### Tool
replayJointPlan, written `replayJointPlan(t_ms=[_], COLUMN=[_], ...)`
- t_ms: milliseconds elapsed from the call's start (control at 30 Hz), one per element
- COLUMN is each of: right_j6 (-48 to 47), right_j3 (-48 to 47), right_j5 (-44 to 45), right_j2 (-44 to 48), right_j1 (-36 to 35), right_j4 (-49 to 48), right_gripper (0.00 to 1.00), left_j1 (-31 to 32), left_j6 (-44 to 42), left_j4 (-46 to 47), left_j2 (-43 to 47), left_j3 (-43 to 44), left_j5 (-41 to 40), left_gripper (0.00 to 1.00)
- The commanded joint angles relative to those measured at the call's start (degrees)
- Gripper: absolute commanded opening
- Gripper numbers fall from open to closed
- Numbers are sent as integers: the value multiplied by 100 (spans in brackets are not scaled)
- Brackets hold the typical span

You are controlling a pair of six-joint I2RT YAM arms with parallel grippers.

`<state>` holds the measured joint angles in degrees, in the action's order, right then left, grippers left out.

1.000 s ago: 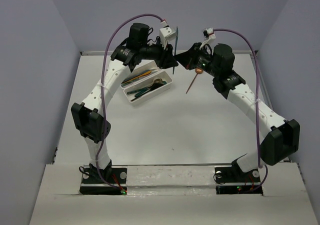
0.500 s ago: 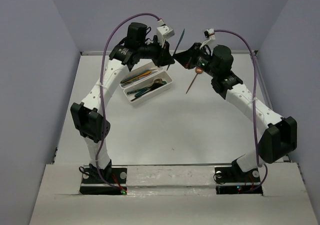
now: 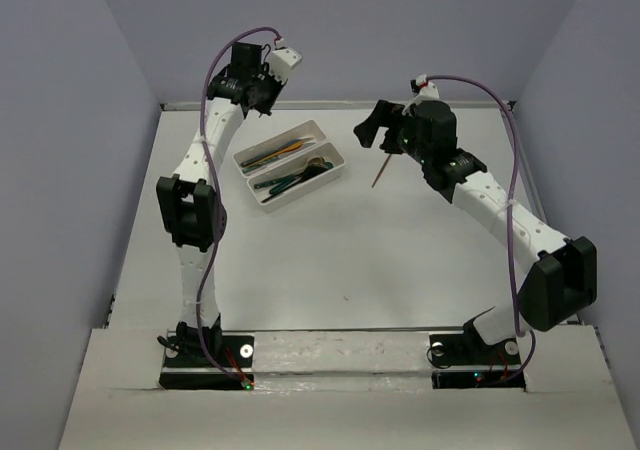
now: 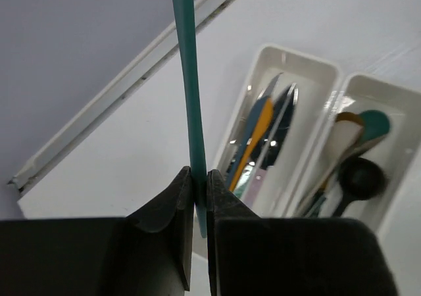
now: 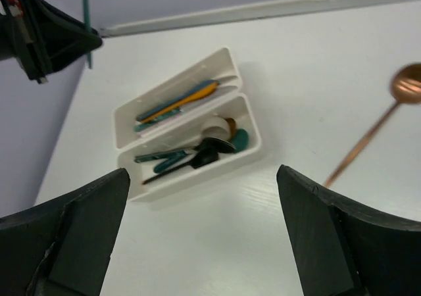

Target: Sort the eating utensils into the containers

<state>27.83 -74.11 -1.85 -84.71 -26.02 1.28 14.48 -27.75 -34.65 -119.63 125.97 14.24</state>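
My left gripper holds the teal knife and needs to move down next onto the knives in the back tray (image 3: 276, 148) (image 4: 260, 135) to release it, because the other knives are already in that tray.
My left gripper (image 4: 199, 177) is shut on a slim teal knife (image 4: 189, 98), held high above the table's back left corner. Below it lie the two white containers. The back tray (image 3: 276, 148) holds several knives. The front tray (image 3: 305, 178) holds spoons. The right wrist view also shows the teal knife (image 5: 85, 20) hanging from the left gripper. My right gripper (image 3: 375, 128) is open with nothing between its fingers, to the right of the trays. A copper spoon (image 5: 368, 138) lies on the table, also visible beside the right arm (image 3: 382, 172).
The back wall's base strip (image 4: 131, 85) runs just behind the trays. The side walls close in the white table (image 3: 330, 250) on the left and right.
My right gripper has opened. The left arm has swung down and back to the left, carrying the teal knife away from the right gripper. The copper spoon has stayed put.
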Motion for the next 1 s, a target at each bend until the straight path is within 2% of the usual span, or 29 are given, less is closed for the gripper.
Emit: replayJointPlan(t_ms=[0,33,100,133,233,300,367,467,633,800,967], right_j6=[-313,-331,-331,-323,-235,2,378,678,548,416,407], right_j3=[-411,-516,-701,-632,-447,-385,-455,-841,-1711,-1783,-1669], right_j5=[1099,1099,1125,1186,1178,1029,722,615,878,1011,1011], right_j2=[-89,-177,-371,-423,-485,-669,-880,-1416,-2102,-2173,-2085], right_j1=[-43,-43,-43,-43,17,149,430,737,800,800,800], right_j4=[1240,1382,1707,1744,1762,1866,2016,2489,2887,2975,2975], right_gripper=[100,100,100,100,100,100,100,97,92,92,92], left_j1=[-6,-24,-42,-42,-16,37,37,46,64,64,125], left_j6=[-1153,-1224,-1443,-1505,-1716,-1883,-1945,-1980,-1971,-1875,-1770], left_j4=[-357,-480,-1059,-1287,-2219,-2273,-2676,-2740,-2844,-3065,-3074], left_j2=[-752,-1172,-1822,-2044,-2930,-2864,-3118,-3128,-3049,-2943,-2320], left_j3=[874,1442,2138,2916,4491,4094,4557,4516,4559,4559,4437], left_j5=[-1362,-1597,-1574,-1530,-1450,-1503,-1179,-1160,-1178,-1081,-818], left_gripper=[0,0,0,0,0,0,0,0,0,0,0])
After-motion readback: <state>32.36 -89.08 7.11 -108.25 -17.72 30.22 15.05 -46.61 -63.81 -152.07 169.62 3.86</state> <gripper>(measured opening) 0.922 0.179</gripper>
